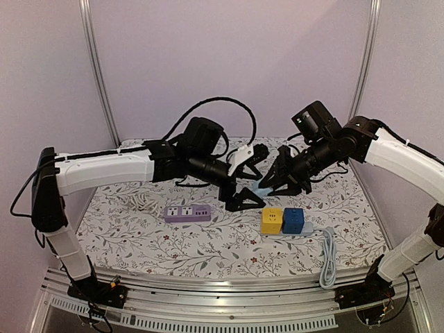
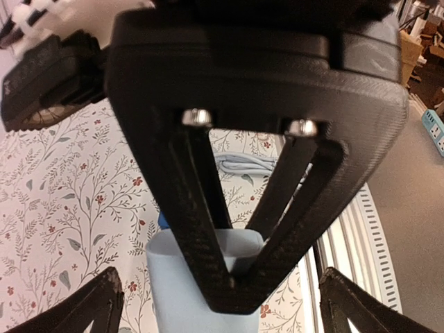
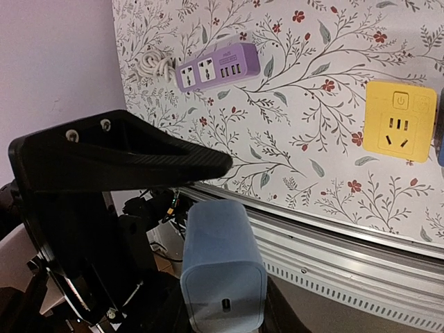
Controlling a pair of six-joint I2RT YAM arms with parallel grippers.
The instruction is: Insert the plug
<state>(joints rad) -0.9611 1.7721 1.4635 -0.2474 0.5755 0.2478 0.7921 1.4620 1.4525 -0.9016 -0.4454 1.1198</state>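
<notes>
My right gripper is holding the plug, so I will swing my open left gripper away, turn its fingers down and lower it around the purple power strip's middle.
The plug is a light blue charger block held in the air above the table's middle. My right gripper is shut on it. In the right wrist view the plug fills the bottom centre between my right gripper's dark jaws. My left gripper faces it from the left, open, one finger above the plug and one below. In the left wrist view the plug sits behind the right gripper's black finger, and the left gripper spreads wide around both without touching the plug.
On the flowered cloth lie a purple power strip and a coiled white cord at the left. A yellow socket cube and a blue socket cube sit below the grippers, with a pale cable running to the front rail.
</notes>
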